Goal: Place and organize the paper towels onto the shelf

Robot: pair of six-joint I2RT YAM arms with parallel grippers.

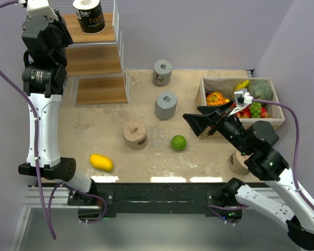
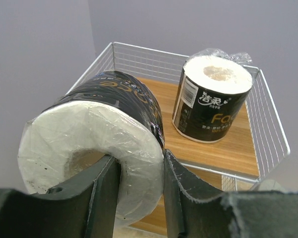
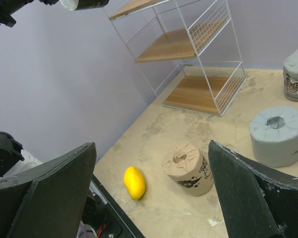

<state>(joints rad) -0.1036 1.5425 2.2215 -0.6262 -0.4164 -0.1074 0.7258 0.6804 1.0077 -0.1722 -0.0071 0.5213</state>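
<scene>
The free board (image 1: 73, 28) (image 2: 162, 101) is outward, beside the standing black roll. My left gripper needs to carry the roll it holds outward onto that empty space next and let it go.
My left gripper (image 2: 139, 198) is shut on a black-wrapped paper towel roll (image 2: 99, 129). One finger sits in its centre hole and the other presses its outside. The roll hangs just in front of the shelf's (image 2: 228, 148) top tier, where a second black roll (image 2: 213, 101) (image 1: 89, 15) stands upright. On the table stand two grey rolls (image 1: 162, 72) (image 1: 166, 104) and a tan roll (image 1: 135, 135). Another tan roll (image 1: 238, 163) is half hidden behind the right arm. My right gripper (image 1: 201, 123) (image 3: 151, 198) hovers open above the table, right of the tan roll (image 3: 187, 168), holding nothing.
A green round fruit (image 1: 178, 142) lies near the table's middle. A yellow oval fruit (image 1: 101, 162) (image 3: 134, 182) rests by the front left edge. A wicker basket (image 1: 235, 79) of fruit stands at the right. The shelf's (image 1: 97, 60) two lower boards are bare.
</scene>
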